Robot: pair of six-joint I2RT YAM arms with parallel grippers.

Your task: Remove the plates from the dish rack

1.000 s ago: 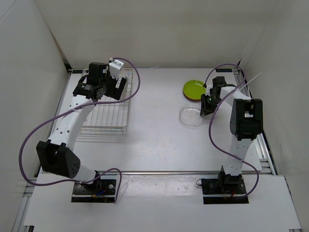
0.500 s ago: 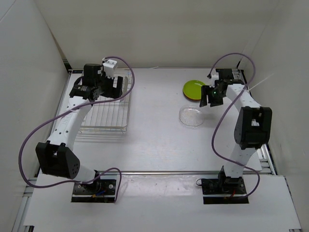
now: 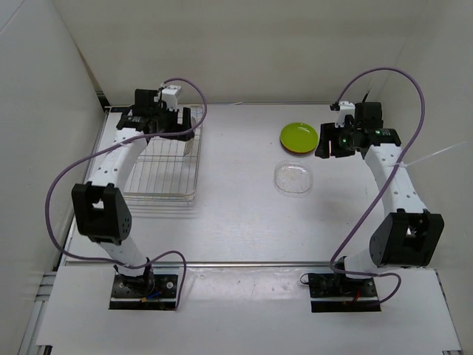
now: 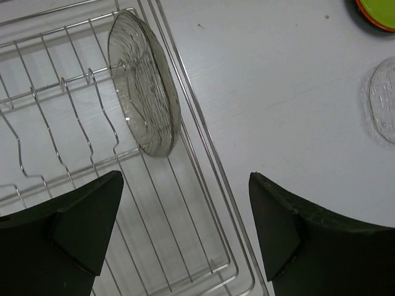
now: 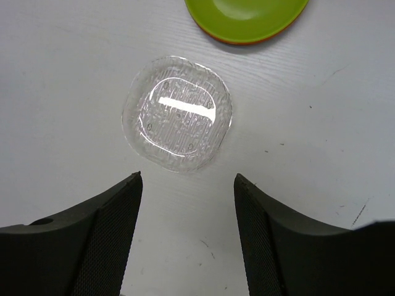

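Note:
My left gripper should lower outward next, its open fingers astride the smoky see-through plate's upper rim, below and outward.
The dish rack (image 3: 159, 174) is a silver wire basket at the left. In the left wrist view, a smoky see-through plate (image 4: 145, 92) stands on edge in the dish rack (image 4: 203, 203), by its right side. My left gripper (image 3: 183, 122) (image 4: 185, 185) hangs open and empty above the rack's far end. A lime green plate (image 3: 298, 136) (image 5: 247, 15) lies stacked on an orange plate (image 5: 241, 41), of which only the rim shows. A clear glassy plate (image 3: 293, 177) (image 5: 179, 114) lies flat on the table. My right gripper (image 3: 324, 146) (image 5: 187, 179) is open and empty above the table, just right of these plates.
White walls close in the table at the back, left and right. The rack's raised wire sides stand around the plate. Purple cables loop off both arms. The clear plate (image 4: 384, 98) and the green plate (image 4: 376, 7) also show at the left wrist view's right edge.
My right arm has swung up and to the right, away from the clear plate, which stays in place. My left gripper has moved toward the rack's far end.

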